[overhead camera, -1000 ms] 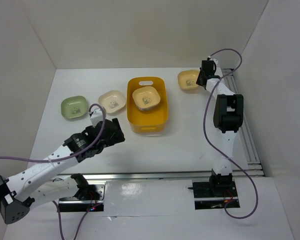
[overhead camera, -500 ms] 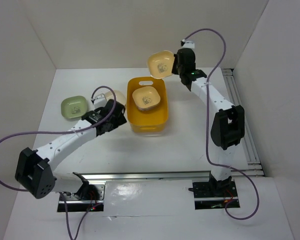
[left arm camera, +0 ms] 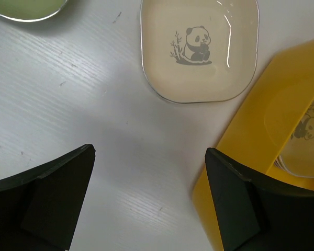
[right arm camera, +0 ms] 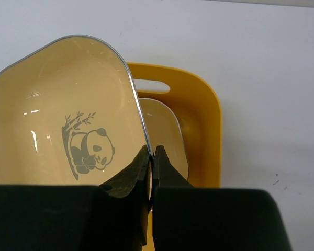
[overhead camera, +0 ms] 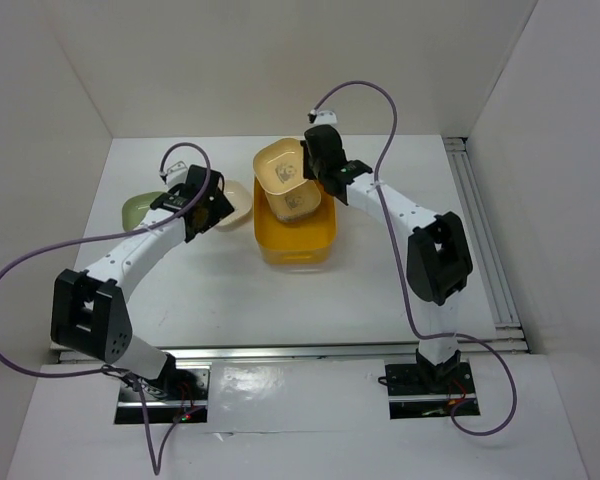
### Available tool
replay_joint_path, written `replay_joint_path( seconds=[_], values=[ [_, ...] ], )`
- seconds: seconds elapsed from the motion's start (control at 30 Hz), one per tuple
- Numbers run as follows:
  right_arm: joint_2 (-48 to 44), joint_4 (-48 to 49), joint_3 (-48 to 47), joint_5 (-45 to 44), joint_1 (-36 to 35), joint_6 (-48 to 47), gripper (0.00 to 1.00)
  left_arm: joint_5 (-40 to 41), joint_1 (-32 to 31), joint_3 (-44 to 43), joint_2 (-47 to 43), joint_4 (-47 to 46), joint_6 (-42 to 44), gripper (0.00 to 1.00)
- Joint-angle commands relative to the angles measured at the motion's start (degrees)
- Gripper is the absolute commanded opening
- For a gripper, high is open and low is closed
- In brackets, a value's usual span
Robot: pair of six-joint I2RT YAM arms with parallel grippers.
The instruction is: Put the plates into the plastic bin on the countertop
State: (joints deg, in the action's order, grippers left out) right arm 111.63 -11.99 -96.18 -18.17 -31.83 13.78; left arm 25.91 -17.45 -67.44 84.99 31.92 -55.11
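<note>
I should next lower my left gripper with open fingers onto the cream plate's rim (left arm camera: 147,78) facing the pale green plate, because the cream plate's opposite side is close to the bin.
My right gripper (right arm camera: 153,157) is shut on the rim of a yellow-orange plate (right arm camera: 63,125) with a panda motif and holds it tilted above the far end of the orange-yellow plastic bin (right arm camera: 201,112). From above, this plate (overhead camera: 280,168) hangs over the bin (overhead camera: 298,240). Another plate (overhead camera: 296,205) lies inside the bin. My left gripper (left arm camera: 149,198) stands open just above the white countertop (left arm camera: 83,104), short of a cream plate (left arm camera: 199,47). Its right finger is close to the bin's wall (left arm camera: 261,130). A pale green plate (overhead camera: 138,210) lies left of my left gripper (overhead camera: 208,207), partly hidden by the arm.
White walls enclose the countertop (overhead camera: 380,270) at the back and on both sides. A metal rail (overhead camera: 485,240) runs along the right edge. Purple cables loop from both arms.
My right arm has carried the yellow-orange plate from the back right corner leftward to above the bin. My left arm has reached forward from the near left to the cream plate, its gripper still open.
</note>
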Motion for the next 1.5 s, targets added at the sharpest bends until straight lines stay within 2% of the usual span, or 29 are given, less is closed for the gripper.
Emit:
replay_joint_path(
  seconds=[0.0, 0.2, 0.27, 0.3, 0.33, 0.37, 0.43, 0.47, 0.67, 0.9, 1.2, 1.23, 1.27, 1.37, 1.4, 1.47],
  values=[
    [1.82, 1.18, -2.87, -2.66, 1.24, -0.94, 0.00, -2.87, 2.59, -2.61, 1.84, -2.48, 2.82, 1.00],
    [3.85, 0.65, -3.49, -1.43, 1.78, -0.95, 0.03, -8.66, 7.51, -2.61, 5.88, -5.98, 5.10, 1.00],
    [4.38, 0.65, -3.49, -0.72, 1.78, -0.95, 0.13, -10.96, 8.66, -2.61, 6.85, -7.66, 5.10, 1.00],
    [4.38, 1.17, -2.79, -0.20, 1.78, -0.95, 0.21, -11.93, 9.36, -2.09, 7.38, -8.19, 5.10, 1.00],
    [3.86, 1.79, -2.26, -0.20, 1.78, -0.95, 0.34, -12.63, 9.37, -2.08, 8.43, -8.19, 5.10, 1.00],
    [3.24, 1.79, -2.26, 1.02, 1.78, -0.95, 0.58, -12.64, 9.37, -2.08, 8.96, -8.97, 5.10, 1.00],
    [2.37, 2.32, -2.26, 1.56, 1.78, -0.95, 0.74, -13.26, 9.37, -2.08, 9.75, -8.98, 5.10, 1.00],
    [1.32, 2.32, -2.26, 2.08, 1.25, -1.47, 1.00, -13.26, 9.37, -2.08, 10.36, -9.85, 5.71, 1.00],
    [-0.45, 0.91, -3.40, 3.93, 1.25, -1.48, 1.00, -11.50, 8.22, -2.60, 12.91, -10.92, 5.72, 0.97],
    [-9.58, 5.83, 7.13, 7.72, 0.11, -3.14, 1.00, -9.76, 8.22, -3.14, 16.52, -14.26, 6.60, 0.91],
    [-11.44, 8.64, 14.44, 9.38, -0.42, -3.15, 1.00, -7.10, 8.22, -7.08, 23.72, -14.78, 6.07, 0.81],
    [-12.14, 8.65, 15.49, 9.99, -0.42, -3.15, 1.00, -7.62, 8.22, -7.79, 25.47, -14.78, 6.07, 0.75],
    [-12.75, 8.65, 16.02, 10.00, -0.42, -3.15, 1.00, -7.63, 8.22, -7.79, 26.27, -14.78, 6.07, 0.59],
    [-13.37, 9.79, 17.34, 10.00, -0.42, -3.15, 1.00, -7.63, 8.22, -8.41, 27.94, -14.08, 4.58, 0.29],
    [-14.07, 9.79, 17.34, 10.00, -0.42, -3.15, 1.00, -7.11, 8.22, -8.41, 27.95, -14.08, 4.58, 0.29],
    [-14.86, 9.79, 17.87, 10.00, -0.42, -3.15, 1.00, -6.31, 8.22, -7.79, 27.95, -14.08, 3.96, 0.23]
  ],
)
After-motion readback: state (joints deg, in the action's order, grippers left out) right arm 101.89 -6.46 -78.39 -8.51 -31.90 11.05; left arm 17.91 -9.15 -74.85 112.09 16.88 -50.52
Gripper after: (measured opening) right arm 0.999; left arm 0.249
